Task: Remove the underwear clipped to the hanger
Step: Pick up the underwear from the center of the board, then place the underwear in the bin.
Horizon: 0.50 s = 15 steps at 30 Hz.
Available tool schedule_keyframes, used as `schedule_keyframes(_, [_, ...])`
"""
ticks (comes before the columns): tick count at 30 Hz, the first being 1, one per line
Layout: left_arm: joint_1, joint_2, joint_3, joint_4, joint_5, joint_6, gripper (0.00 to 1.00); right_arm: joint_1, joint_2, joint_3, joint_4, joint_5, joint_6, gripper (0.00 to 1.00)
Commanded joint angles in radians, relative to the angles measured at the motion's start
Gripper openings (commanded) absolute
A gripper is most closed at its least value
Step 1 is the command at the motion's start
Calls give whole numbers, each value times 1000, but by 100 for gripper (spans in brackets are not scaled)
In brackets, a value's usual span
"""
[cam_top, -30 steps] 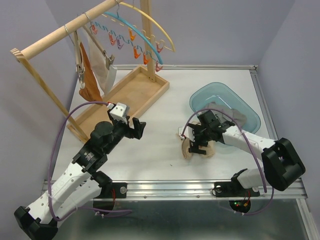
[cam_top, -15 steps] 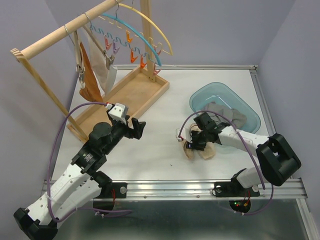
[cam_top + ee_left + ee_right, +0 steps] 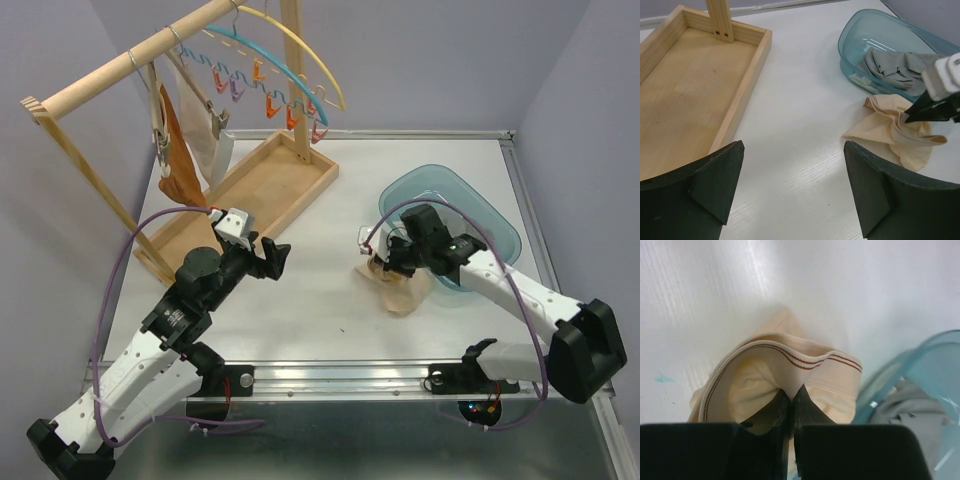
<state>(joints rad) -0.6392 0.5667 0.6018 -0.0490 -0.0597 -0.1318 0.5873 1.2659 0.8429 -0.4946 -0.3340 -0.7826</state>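
Next, my right gripper should lift the cream underwear and swing it away from my base over the grey underwear [image 3: 895, 65] in the teal bin [image 3: 440, 176].
My right gripper [image 3: 393, 263] [image 3: 791, 390] is shut on the striped waistband of a cream underwear [image 3: 402, 288] [image 3: 805, 362] [image 3: 890, 132]. The cloth hangs bunched from it just left of the teal bin [image 3: 440, 176] [image 3: 860, 30], and its lower end touches the table. Grey underwear [image 3: 895, 65] [image 3: 905, 402] lies in the bin. A rust-orange underwear [image 3: 176, 150] and a pale one [image 3: 207, 135] hang at the left of the rod. The blue hanger [image 3: 262, 62] carries only bare clips. My left gripper [image 3: 271, 256] [image 3: 792, 152] is open over bare table.
The wooden rack's tray [image 3: 285, 185] [image 3: 690, 95] lies at the back left with an upright post [image 3: 294, 70] [image 3: 720, 17]. Its rod [image 3: 120, 65] slants over the left arm. A yellow hanger [image 3: 315, 55] hangs beside the blue one.
My right gripper has shut on the cream underwear and drawn it up and back toward the bin. The blue hanger with its clips has swung. The left arm has barely moved.
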Motion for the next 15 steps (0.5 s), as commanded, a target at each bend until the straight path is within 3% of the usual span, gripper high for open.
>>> schedule_keyframes(1, [6, -10, -8, 43, 9, 8, 92, -43, -129, 91, -10, 61, 68, 0])
schedule_keyframes(5, [6, -10, -10, 44, 12, 9, 92, -115, -197, 156, -7, 110, 137, 1])
schedule_keyframes(11, [4, -11, -10, 43, 14, 11, 92, -389, -235, 254, 66, 20, 324, 1])
schedule_keyframes(15, [6, -14, -10, 44, 17, 9, 92, -473, -211, 277, 140, 65, 382, 1])
